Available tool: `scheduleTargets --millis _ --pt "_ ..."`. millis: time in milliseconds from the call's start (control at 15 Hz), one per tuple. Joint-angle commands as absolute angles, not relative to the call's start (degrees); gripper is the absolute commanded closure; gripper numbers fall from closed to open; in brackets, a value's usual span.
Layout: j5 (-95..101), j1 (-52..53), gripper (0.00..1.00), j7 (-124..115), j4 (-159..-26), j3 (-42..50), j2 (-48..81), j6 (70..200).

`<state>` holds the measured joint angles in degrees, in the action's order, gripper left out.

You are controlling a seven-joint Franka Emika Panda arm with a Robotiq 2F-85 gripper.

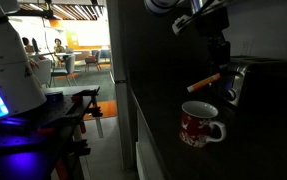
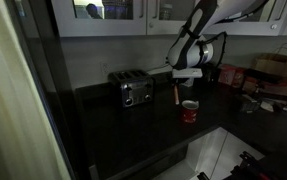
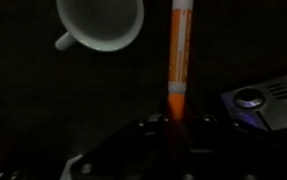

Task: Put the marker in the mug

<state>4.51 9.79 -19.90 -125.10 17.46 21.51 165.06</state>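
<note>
The marker hangs beside the mug. My gripper will next rise a little, turn and carry the marker over the mug's opening point(image 1: 200, 108) point(image 3: 101, 14), then go down to release it.
My gripper point(image 1: 223, 75) is shut on the orange marker point(image 1: 205, 83) and holds it in the air above the dark counter. The marker sticks out sideways from the jaws, just above the red speckled mug point(image 1: 199, 125). In another exterior view the marker point(image 2: 176, 93) hangs down from the gripper point(image 2: 181, 75), beside the mug point(image 2: 189, 111). In the wrist view the marker point(image 3: 179, 55) points straight away from the gripper point(image 3: 176, 118), and the mug's white inside point(image 3: 100, 25) lies to its upper left, handle to the left.
A silver toaster point(image 2: 135, 91) stands on the counter to one side of the mug. A dark appliance point(image 1: 235, 82) sits close behind the gripper. Boxes and bags point(image 2: 273, 72) crowd the counter's far end. A grey device point(image 3: 258, 100) shows beside the marker.
</note>
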Motion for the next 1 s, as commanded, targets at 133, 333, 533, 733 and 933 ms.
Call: scheduleTargets --millis 133,333,533,733,933 --pt "24.40 30.72 0.95 -51.08 -122.16 38.74 23.61 157.90" --pt "33.97 33.82 0.95 -63.09 -120.40 39.12 22.90 148.20" --pt "42.34 32.04 0.95 -73.23 -118.77 34.80 22.49 139.81" --pt "48.34 27.17 0.95 -80.96 -118.02 28.07 21.53 134.32" --pt "51.63 21.01 0.95 -85.24 -117.64 21.00 21.03 131.79"
